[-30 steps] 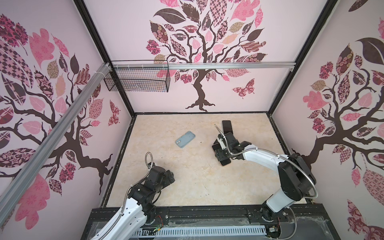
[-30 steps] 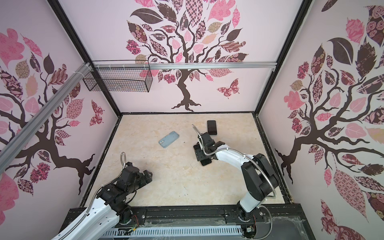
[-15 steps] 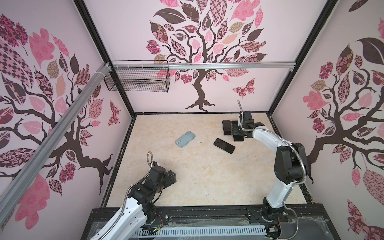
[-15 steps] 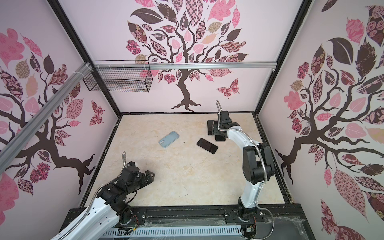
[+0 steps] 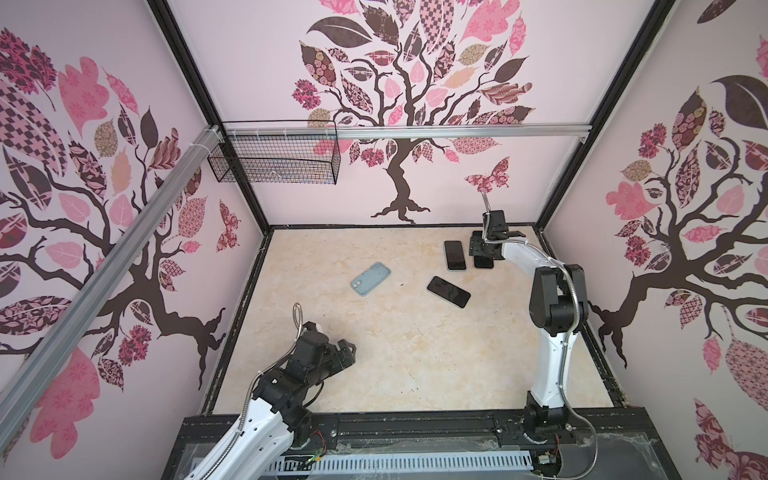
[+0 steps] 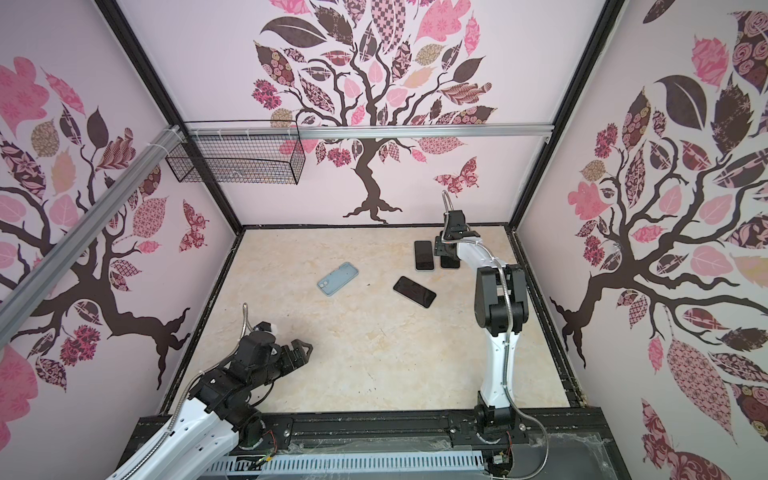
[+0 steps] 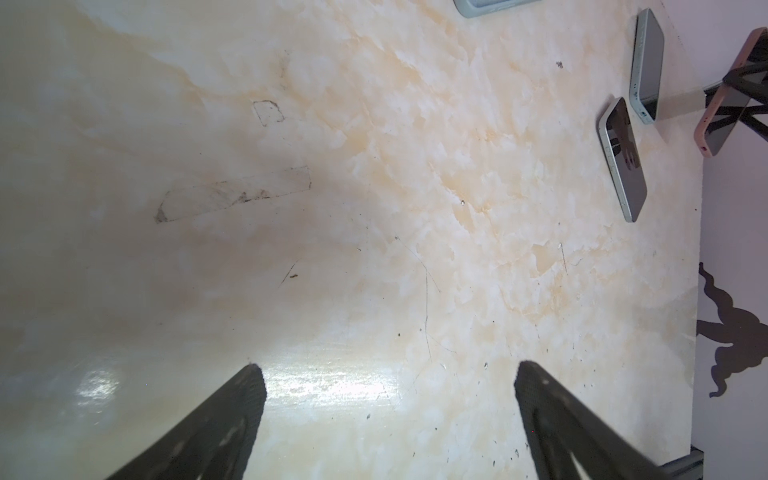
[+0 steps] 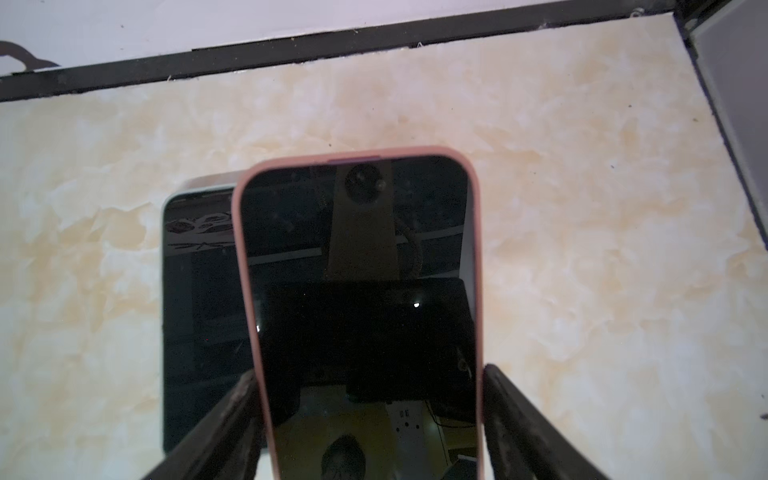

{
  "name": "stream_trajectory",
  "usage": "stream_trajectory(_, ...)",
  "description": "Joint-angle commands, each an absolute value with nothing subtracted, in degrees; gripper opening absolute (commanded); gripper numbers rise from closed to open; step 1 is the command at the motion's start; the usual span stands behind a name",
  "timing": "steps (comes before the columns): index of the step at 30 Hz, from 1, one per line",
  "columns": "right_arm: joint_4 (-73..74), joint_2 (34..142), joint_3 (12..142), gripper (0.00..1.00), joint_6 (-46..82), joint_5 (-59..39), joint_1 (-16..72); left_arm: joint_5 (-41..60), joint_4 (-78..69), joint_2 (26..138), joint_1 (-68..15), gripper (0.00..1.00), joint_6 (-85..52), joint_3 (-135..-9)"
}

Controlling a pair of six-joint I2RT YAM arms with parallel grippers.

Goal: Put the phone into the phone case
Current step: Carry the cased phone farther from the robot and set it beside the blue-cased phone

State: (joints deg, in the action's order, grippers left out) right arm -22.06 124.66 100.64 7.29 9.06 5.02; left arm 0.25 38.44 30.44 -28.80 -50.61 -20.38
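Next, my right gripper needs to bring the pink-rimmed phone flat down onto the bare marble beside the second dark phone and release, since that marble lies below the gripper.
The light blue phone case (image 5: 370, 278) (image 6: 337, 278) lies empty on the marble table, left of the middle. At the back right, my right gripper (image 5: 483, 258) (image 8: 370, 372) is shut on a dark-screened phone with a pink rim (image 8: 357, 249) (image 5: 483, 263), one finger on each long edge, and holds it well above the table. My left gripper (image 5: 348, 351) (image 7: 389, 368) hovers open and empty high over the front left of the table, far from the case. The left wrist view catches only an edge of the case (image 7: 490, 3).
A second dark phone (image 5: 454, 254) (image 8: 199, 311) lies just beside the held one. A third (image 5: 449, 291) (image 6: 414, 291) lies in the middle, right of the case. The black frame edge (image 8: 332, 45) and back wall are close behind the right gripper. A wire basket (image 5: 274, 160) hangs at the back left.
My right gripper has swung from the middle of the table to the back right with the pink-rimmed phone, uncovering the dark phone in the middle. The left gripper has opened slightly wider.
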Motion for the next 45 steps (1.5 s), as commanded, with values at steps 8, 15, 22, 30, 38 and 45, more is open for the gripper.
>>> stream_trajectory(8, -29.0, 135.3, 114.3, 0.17, 5.3, 7.5, 4.0, -0.8, 40.2, 30.2, -28.9, 0.97, -51.6, -23.2)
stream_trajectory(15, -28.6, 137.4, 115.1, 0.18, 5.4, 8.2, 3.6, -0.9, 41.0, 29.3, -29.2, 0.97, -52.2, -23.2)
stream_trajectory(22, -29.5, 139.5, 116.3, 0.24, 4.4, 8.9, 3.6, -1.8, 41.7, 28.7, -29.3, 0.97, -52.3, -23.2)
stream_trajectory(30, -29.7, 140.9, 117.6, 0.29, 4.5, 8.7, 3.5, -2.2, 42.1, 28.5, -29.5, 0.97, -52.6, -23.2)
stream_trajectory(38, -31.7, 144.4, 120.7, 0.42, 4.1, 8.5, 3.5, -3.7, 42.5, 29.0, -29.5, 0.97, -52.8, -23.2)
stream_trajectory(45, -33.2, 142.8, 120.5, 0.76, 4.3, 7.7, 3.5, -6.7, 43.2, 30.1, -29.5, 0.97, -52.7, -24.5)
